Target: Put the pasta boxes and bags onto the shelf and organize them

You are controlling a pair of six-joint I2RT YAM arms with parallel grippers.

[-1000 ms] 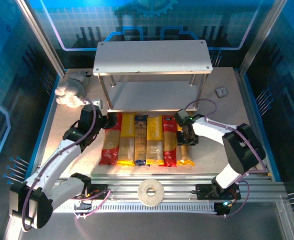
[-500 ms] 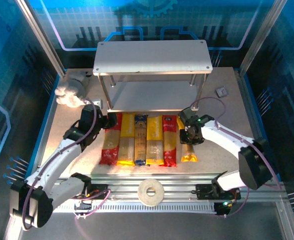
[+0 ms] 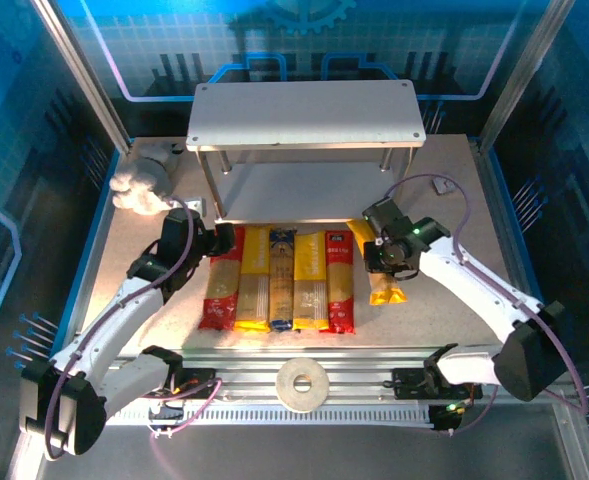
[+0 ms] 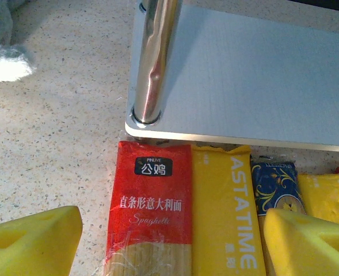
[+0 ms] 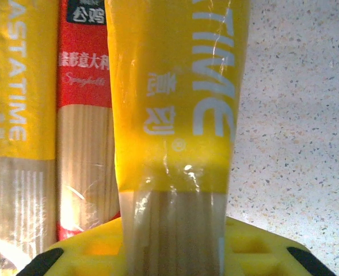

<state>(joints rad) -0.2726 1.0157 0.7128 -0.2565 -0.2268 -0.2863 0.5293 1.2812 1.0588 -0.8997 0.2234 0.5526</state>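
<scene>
The yellow pack point(image 5: 175, 103) goes outward over the lower board next, then down, and my right gripper releases it there, since that board is still empty.
The shelf point(image 3: 304, 113) stands at the back, its lower board point(image 3: 304, 190) just beyond the packs. Five spaghetti packs lie side by side on the table: red point(image 3: 221, 285), yellow point(image 3: 254, 278), blue-ended point(image 3: 281, 280), yellow point(image 3: 309, 280), red point(image 3: 340, 280). My right gripper point(image 3: 386, 255) is shut on a sixth, yellow pack point(image 5: 175, 103), held slanted to the right of the row, its far end near the lower board. My left gripper point(image 4: 169, 247) hangs open over the left red pack point(image 4: 152, 207) and its yellow neighbour point(image 4: 224, 213), close to the shelf leg point(image 4: 155, 57).
A flat beige ring point(image 3: 302, 382) lies on the rail at the near edge. A white fluffy toy point(image 3: 139, 185) sits at the far left and a small grey object point(image 3: 444, 183) at the far right. Bare table point(image 5: 296, 115) lies to the right of the held pack.
The right arm has lifted the rightmost yellow pack almost straight up. The left arm has not moved.
</scene>
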